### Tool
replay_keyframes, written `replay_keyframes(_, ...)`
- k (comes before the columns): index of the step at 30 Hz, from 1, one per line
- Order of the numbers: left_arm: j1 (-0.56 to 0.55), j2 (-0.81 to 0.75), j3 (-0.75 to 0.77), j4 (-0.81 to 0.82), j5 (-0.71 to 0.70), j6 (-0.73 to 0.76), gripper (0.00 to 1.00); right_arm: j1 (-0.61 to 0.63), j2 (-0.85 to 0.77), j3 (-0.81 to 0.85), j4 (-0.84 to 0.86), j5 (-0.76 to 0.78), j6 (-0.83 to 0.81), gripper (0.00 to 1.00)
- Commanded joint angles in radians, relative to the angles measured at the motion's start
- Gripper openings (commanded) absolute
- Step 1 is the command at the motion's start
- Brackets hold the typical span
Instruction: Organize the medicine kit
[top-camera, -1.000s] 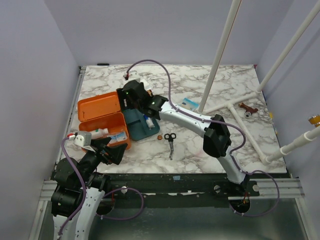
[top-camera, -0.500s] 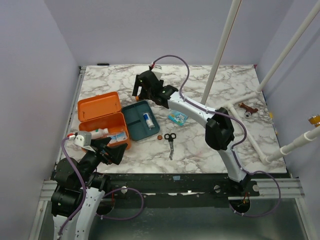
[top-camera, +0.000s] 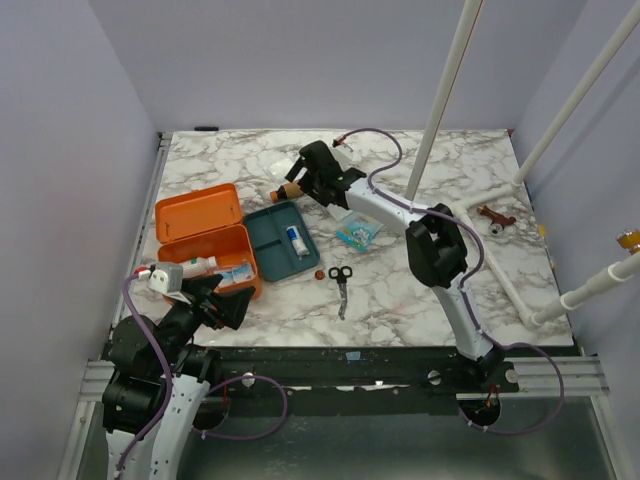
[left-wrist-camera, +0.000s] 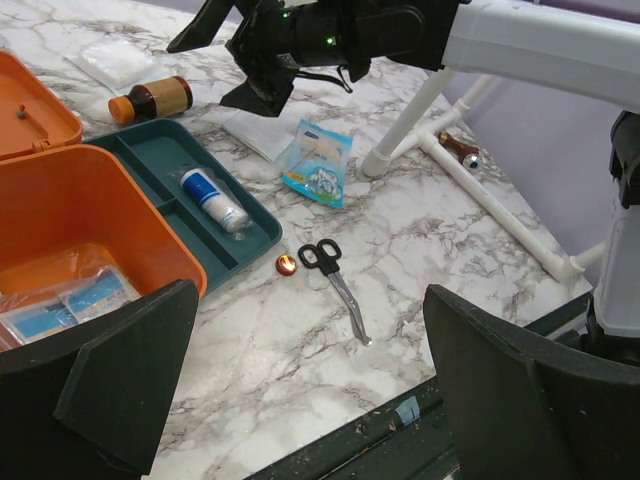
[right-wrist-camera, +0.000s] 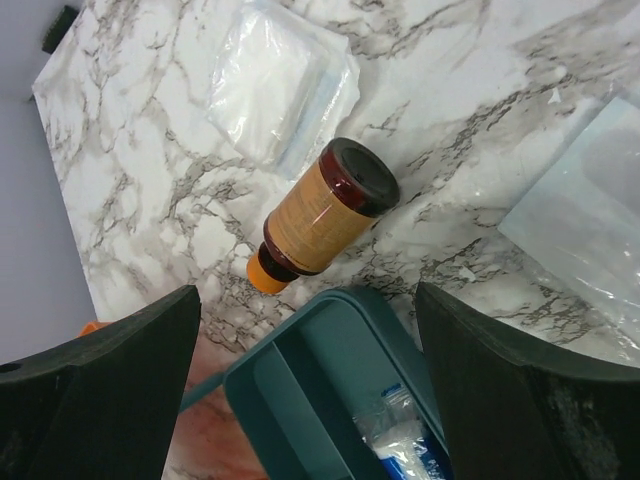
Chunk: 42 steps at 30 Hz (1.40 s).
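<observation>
The brown bottle's label near its dark base (top-camera: 291, 189) (right-wrist-camera: 328, 206) is farther from the tray's rim than the bottle's cap is, so I need to move my right gripper down onto that end of the bottle next.
The orange medicine kit (top-camera: 200, 236) lies open at the left with flat packets inside; it also shows in the left wrist view (left-wrist-camera: 70, 205). The dark teal tray (top-camera: 285, 240) beside it holds a blue-and-white roll (left-wrist-camera: 213, 198). My right gripper (top-camera: 303, 184) is open and empty, hovering over the tray's far end (right-wrist-camera: 330, 400) and a brown bottle with an orange cap (right-wrist-camera: 322, 210) lying on the table. My left gripper (left-wrist-camera: 320, 400) is open and empty, raised above the table's near edge in front of the kit.
Black scissors (left-wrist-camera: 335, 275) and a small orange bead (left-wrist-camera: 286, 264) lie right of the tray. A blue packet (left-wrist-camera: 318, 162) lies beyond them. A white gauze pack (right-wrist-camera: 280, 85) lies behind the bottle, a clear pack (right-wrist-camera: 590, 220) to its right. White pipes (left-wrist-camera: 480, 190) cross the right side.
My right gripper has moved from over the tray toward the back and right, uncovering the tray, and now stands by the brown bottle. The left arm has not moved.
</observation>
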Motion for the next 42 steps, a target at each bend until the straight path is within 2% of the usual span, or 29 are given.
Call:
replay_keyframes(1, 0.000, -0.061, 0.001, 0.012, 0.013, 0.010, 0.98, 0.004, 0.061, -0.016, 0.061, -0.068, 0.135, 0.90)
replay_keyframes(7, 0.000, -0.061, 0.001, 0.012, 0.016, 0.010, 0.99, 0.003, 0.116, -0.002, 0.092, -0.128, 0.207, 0.87)
replay_keyframes(28, -0.002, -0.062, -0.001, 0.015, 0.025, 0.012, 0.98, -0.022, 0.217, 0.035, 0.106, -0.059, 0.386, 0.85)
replay_keyframes(34, -0.002, -0.071, -0.001, 0.015, 0.022, 0.012, 0.98, -0.037, 0.238, 0.032, 0.125, -0.069, 0.401, 0.80)
replay_keyframes(42, -0.003, -0.077, -0.003, 0.018, 0.028, 0.012, 0.99, -0.054, 0.257, 0.008, 0.155, -0.084, 0.408, 0.70)
